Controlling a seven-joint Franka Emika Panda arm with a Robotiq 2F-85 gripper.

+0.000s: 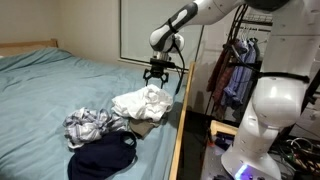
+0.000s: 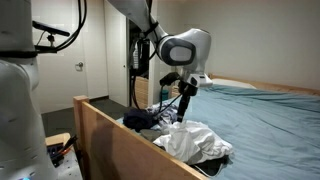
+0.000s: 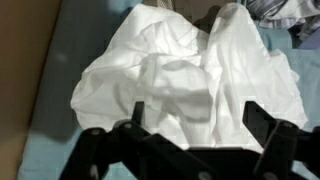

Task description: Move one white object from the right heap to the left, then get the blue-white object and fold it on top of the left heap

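Observation:
The white garment's raised middle folds are below my gripper. I need to lower it onto them, fingers open, since their tops offer cloth to pinch.
My gripper (image 1: 157,77) hangs open and empty just above a crumpled white garment (image 1: 143,101) on the teal bed. In the wrist view the white garment (image 3: 190,75) fills the frame under my open jaws (image 3: 196,112). It also shows in an exterior view (image 2: 195,141), with the gripper (image 2: 182,104) above and behind it. A blue-white plaid garment (image 1: 90,124) lies further along the bed, its edge showing in the wrist view (image 3: 285,12). A dark navy garment (image 1: 102,157) lies beside it, also seen in an exterior view (image 2: 140,120).
A wooden bed frame rail (image 1: 178,130) runs along the bed edge, also seen in an exterior view (image 2: 110,140). Clothes hang on a rack (image 1: 235,65) beside the bed. The teal bedsheet (image 1: 60,85) stretches away from the heaps.

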